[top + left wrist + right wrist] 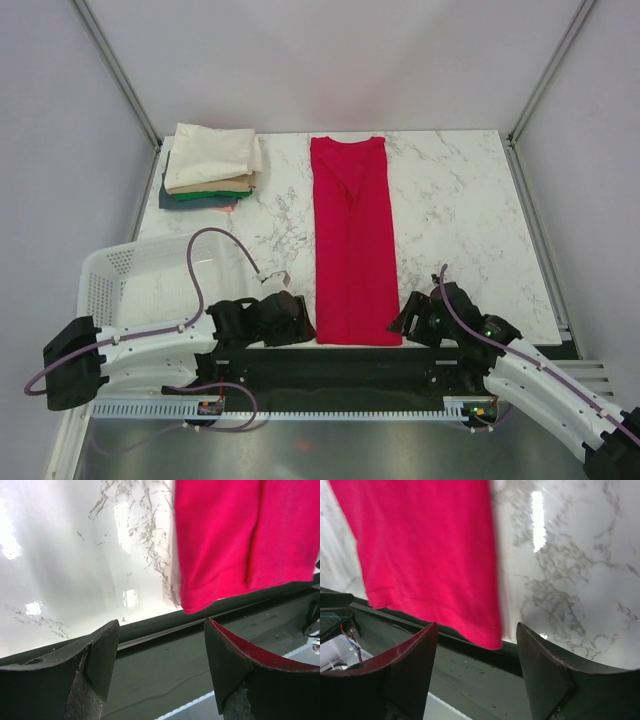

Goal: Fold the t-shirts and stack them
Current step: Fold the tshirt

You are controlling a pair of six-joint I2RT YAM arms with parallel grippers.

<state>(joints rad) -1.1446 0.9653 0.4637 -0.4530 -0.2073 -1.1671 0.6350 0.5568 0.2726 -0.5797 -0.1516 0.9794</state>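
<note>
Next, my left gripper shifts toward the crimson t-shirt and brings its open fingers around the t-shirt's hem corner nearest the basket (191, 605).
A crimson-red t-shirt (353, 240) lies folded into a long narrow strip down the middle of the marble table (460, 210), collar at the far end, hem at the near edge. Its near left corner shows in the left wrist view (230, 540), its near right corner in the right wrist view (430, 555). A stack of folded shirts (212, 166) sits at the far left, cream on top, then tan, green and dark blue. My left gripper (300, 322) is open and empty just left of the hem (162, 655). My right gripper (405, 322) is open and empty just right of it (477, 660).
A white perforated plastic basket (110, 285) stands at the near left, beside the left arm. A dark rail (350, 365) runs along the table's near edge under both grippers. Metal frame posts (120, 70) rise at the far corners.
</note>
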